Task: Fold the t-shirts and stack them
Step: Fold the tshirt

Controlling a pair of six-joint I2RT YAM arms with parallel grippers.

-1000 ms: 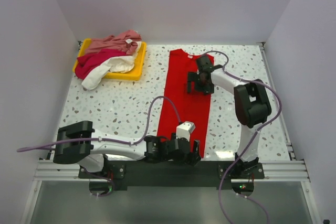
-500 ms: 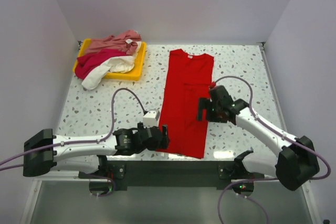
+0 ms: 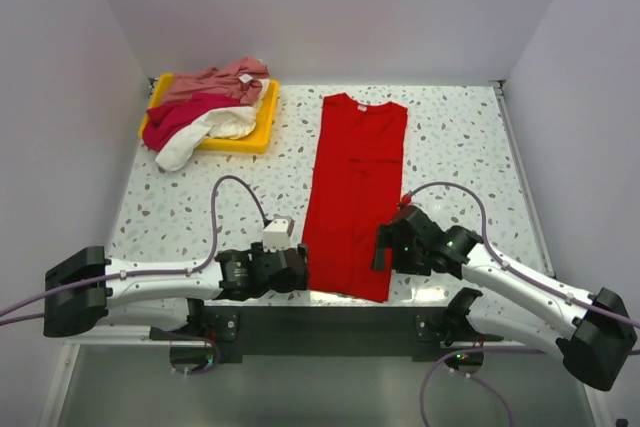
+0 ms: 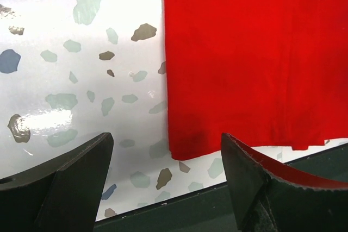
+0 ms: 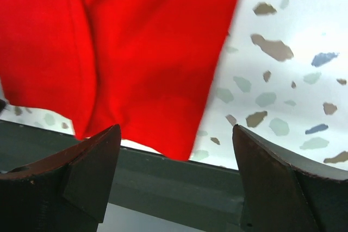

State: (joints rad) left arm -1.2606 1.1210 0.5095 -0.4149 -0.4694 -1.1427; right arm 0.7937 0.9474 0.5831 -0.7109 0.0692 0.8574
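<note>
I need to move my right gripper down and back next, onto the red shirt's near corner [image 3: 383, 296] [image 5: 181, 152] by the front bar, because that corner is still below and behind its open fingers.
A bright red t-shirt [image 3: 355, 195] lies flat in a long folded strip down the middle of the table, collar at the far end. My left gripper [image 3: 300, 269] hangs open beside the shirt's near left corner [image 4: 182, 148], holding nothing. My right gripper [image 3: 383, 247] is open at the near right corner [image 5: 182, 148], also empty. In both wrist views the red hem shows in the gap between the spread fingers, but the right gripper is still above the hem and farther out. A dusty pink t-shirt [image 3: 215, 81], a crimson-magenta one [image 3: 180, 115] and a cream-white one [image 3: 205, 135] lie heaped at the far left.
The heaped shirts rest in a shallow yellow tray [image 3: 255, 132], with the white one spilling over its near edge. The table's dark front rail [image 4: 217, 199] runs just under the red hem. White walls close in the back and both sides.
The right arm has swung back toward the near edge. The left gripper moved from over the hem to its left corner; the right came back from the shirt's upper part to the near right corner.
</note>
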